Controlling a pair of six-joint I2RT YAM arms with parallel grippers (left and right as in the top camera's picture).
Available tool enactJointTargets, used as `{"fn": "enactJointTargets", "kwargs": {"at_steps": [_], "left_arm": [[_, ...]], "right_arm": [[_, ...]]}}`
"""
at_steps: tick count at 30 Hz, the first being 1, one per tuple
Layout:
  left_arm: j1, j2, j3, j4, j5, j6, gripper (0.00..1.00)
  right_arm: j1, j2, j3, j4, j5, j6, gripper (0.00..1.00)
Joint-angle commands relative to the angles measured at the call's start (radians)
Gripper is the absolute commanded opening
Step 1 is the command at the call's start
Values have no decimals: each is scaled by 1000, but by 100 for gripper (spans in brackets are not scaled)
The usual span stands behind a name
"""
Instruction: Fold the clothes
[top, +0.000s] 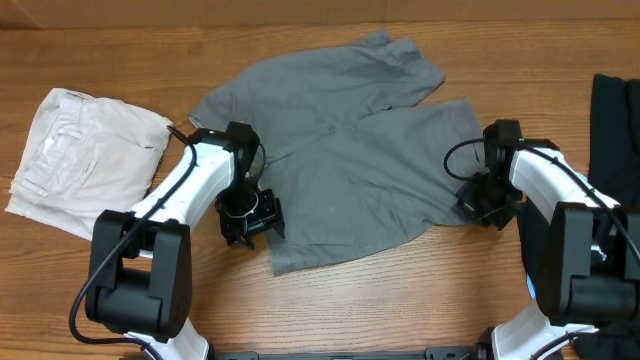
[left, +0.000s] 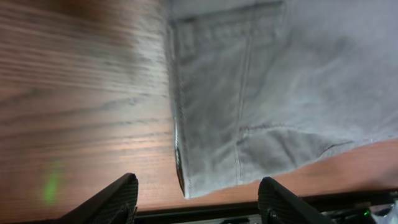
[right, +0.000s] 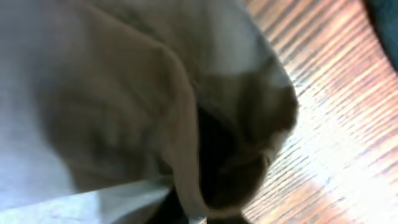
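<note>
The left gripper will lower back and to the right in the overhead view onto the clothes' hemmed near corner (top: 281, 264) (left: 191, 188), since that corner lies flat on the tabletop.
The clothes (top: 350, 160), grey shorts, lie spread flat in the middle of the wooden table. My left gripper (top: 250, 215) hovers at their lower left corner. In the left wrist view that gripper (left: 199, 202) is open, and the hemmed corner of the clothes (left: 249, 112) lies on the wood between and just ahead of its fingertips (left: 118, 198). My right gripper (top: 488, 205) is at the clothes' right edge. In the right wrist view, grey fabric (right: 124, 106) is bunched up and folded over the right gripper (right: 205, 214), which is shut on it; its fingers are mostly hidden.
Folded cream-white shorts (top: 85, 160) lie at the left of the table. A black garment (top: 612, 120) lies at the right edge, close to my right arm. Bare wood (top: 380, 300) shows in front of the grey shorts.
</note>
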Motion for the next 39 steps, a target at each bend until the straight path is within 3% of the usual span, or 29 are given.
{"fn": "enactJointTargets", "kwargs": {"at_steps": [1,8,16,21,28,37,39], "left_arm": [[-40,14,-5,-11,15,19,66],[-97,14,-5,-12,21,-11,77],[-102,14,-19,-27,20,-58,78],[-140,14,-92,12,177,-66,77],[-238,14,-195,177,252,-327,79],[-262,13,-196,257,153,-480,79],[-261,13,-196,257,153,-480,73]], "right_arm": [[-3,5,-24,0,54,20,7],[-49,5,-19,8,77,18,7],[-96,5,-19,7,76,-27,7],[-95,5,-19,8,76,-34,7],[-95,5,-19,8,76,-45,8],[-96,5,-19,7,76,-64,8],[-96,5,-19,7,76,-64,8]]}}
